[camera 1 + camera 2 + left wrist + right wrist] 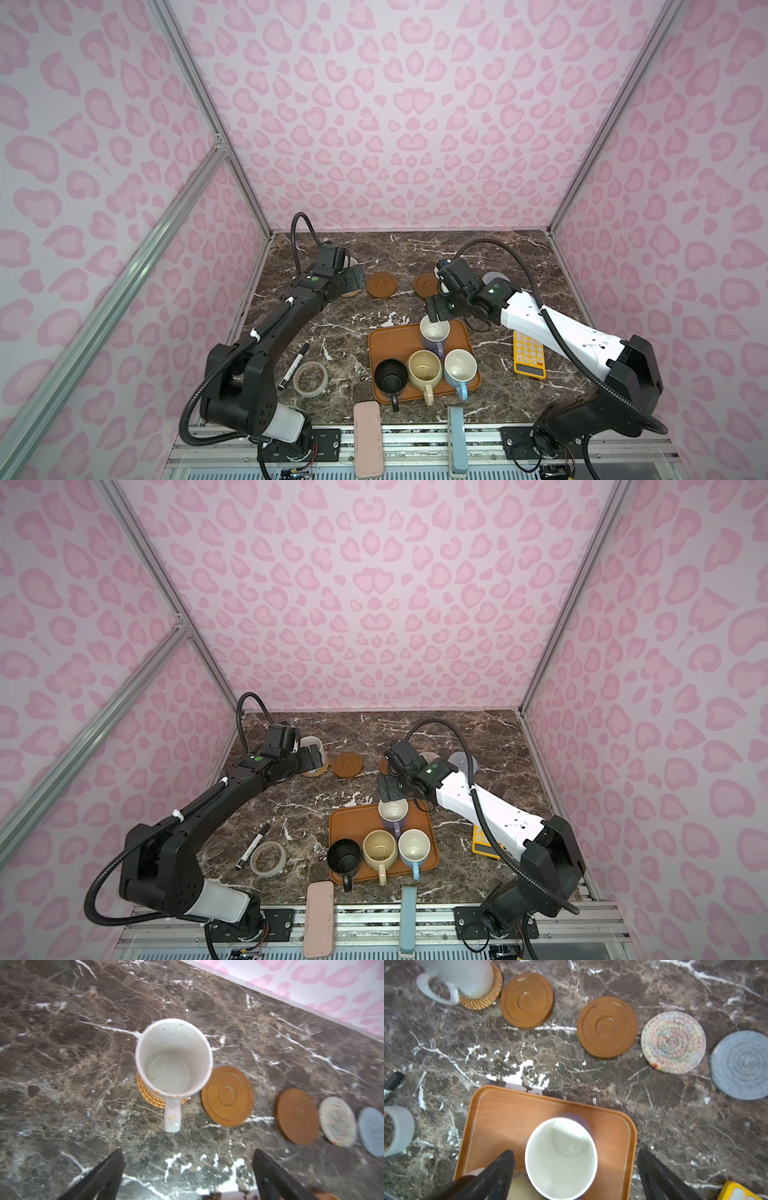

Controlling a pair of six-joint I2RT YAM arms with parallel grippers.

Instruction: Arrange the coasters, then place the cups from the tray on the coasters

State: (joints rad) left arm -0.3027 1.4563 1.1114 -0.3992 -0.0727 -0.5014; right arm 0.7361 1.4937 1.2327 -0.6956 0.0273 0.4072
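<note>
The lavender cup's handle (439, 349) is below and back of my right gripper, facing my base. My right gripper will move back next and lower its open fingers around the handle.
Five coasters lie in a row at the back: rattan (483, 995), two brown wooden (527, 1000) (607, 1026), beige-pink woven (672, 1042), grey-blue woven (740, 1065). The speckled white cup (173, 1057) stands upright on the rattan one. My left gripper (188, 1167) is open just in front of its handle, holding nothing. On the orange-brown tray (390, 345) stand the lavender cup (435, 334), black cup (390, 376), cream-yellow cup (424, 370) and light blue cup (460, 368). My right gripper (575, 1165) is open, its fingers either side of the lavender cup with a gap on one side.
A yellow calculator (528, 355) lies right of the tray under the right arm. A marker (294, 365) and a clear tape roll (310, 378) lie left of the tray. A pink case (368, 440) and a blue case (457, 440) sit at the front edge.
</note>
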